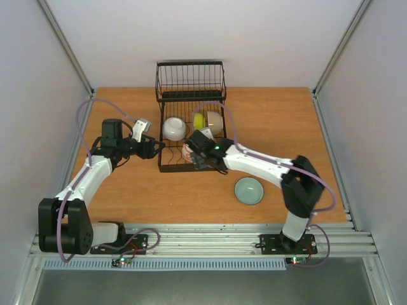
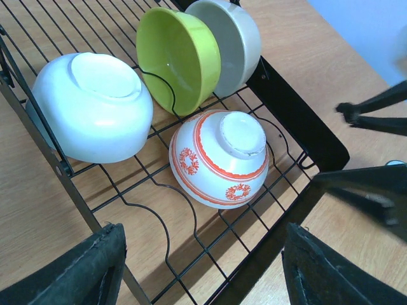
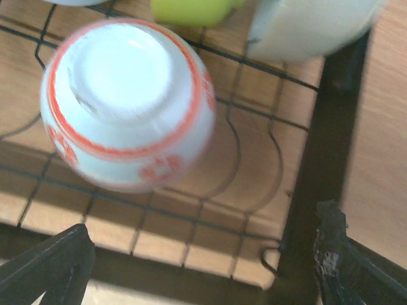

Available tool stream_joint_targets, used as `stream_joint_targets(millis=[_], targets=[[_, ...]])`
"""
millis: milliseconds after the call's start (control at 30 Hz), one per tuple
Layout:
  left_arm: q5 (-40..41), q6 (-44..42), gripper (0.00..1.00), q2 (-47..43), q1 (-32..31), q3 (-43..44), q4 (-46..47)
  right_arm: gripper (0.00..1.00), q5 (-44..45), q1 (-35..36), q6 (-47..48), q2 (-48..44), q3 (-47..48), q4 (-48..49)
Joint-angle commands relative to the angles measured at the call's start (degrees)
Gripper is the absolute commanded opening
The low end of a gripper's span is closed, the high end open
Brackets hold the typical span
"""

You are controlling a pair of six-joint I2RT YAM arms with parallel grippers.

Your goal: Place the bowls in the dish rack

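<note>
Only the pale teal bowl is outside the rack (image 1: pixel 166 166). My right gripper should next swing off the rack, back and down onto that bowl's rim, away from the rack.
The black wire dish rack (image 1: pixel 166 166) stands mid-table, its basket end at the back. In it are a plain white bowl (image 1: pixel 174 128) upside down, a yellow-green bowl (image 1: pixel 200 121) and a cream bowl (image 1: pixel 215 122) on edge, and a red-patterned bowl (image 1: pixel 187 151) upside down near the front. The pale teal bowl (image 1: pixel 248 190) sits on the table, right of the rack. My right gripper (image 1: pixel 201 155) is open over the rack's front, beside the red-patterned bowl (image 3: pixel 127 101). My left gripper (image 1: pixel 152 149) is open at the rack's left front edge; its view shows the red-patterned bowl (image 2: pixel 219 159) and the white bowl (image 2: pixel 95 108).
The rack's front rim (image 3: pixel 318 159) lies between my right fingertips. My right gripper's fingers (image 2: pixel 372 197) show at the right of the left wrist view. Side walls enclose the wooden table (image 1: pixel 127 197).
</note>
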State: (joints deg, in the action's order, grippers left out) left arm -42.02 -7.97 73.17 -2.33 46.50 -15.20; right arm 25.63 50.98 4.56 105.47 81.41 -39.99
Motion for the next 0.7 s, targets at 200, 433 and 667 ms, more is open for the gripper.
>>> stream_joint_targets(millis=[200, 433, 667], targets=[[-1.7, -0.7, 0.68, -0.3, 0.2, 1.7, 0.9, 0.81, -6.7, -5.7, -9.8, -28.5, -22.1, 5.6], [-2.1, -0.4, 0.68, -1.1, 0.2, 1.7, 0.9, 0.70, -3.9, -5.7, -19.6, -38.7, -29.4, -10.6], [-2.4, -0.3, 0.68, -0.5, 0.1, 1.8, 1.0, 0.62, -4.5, -5.6, -29.5, -46.8, -37.6, -21.2]])
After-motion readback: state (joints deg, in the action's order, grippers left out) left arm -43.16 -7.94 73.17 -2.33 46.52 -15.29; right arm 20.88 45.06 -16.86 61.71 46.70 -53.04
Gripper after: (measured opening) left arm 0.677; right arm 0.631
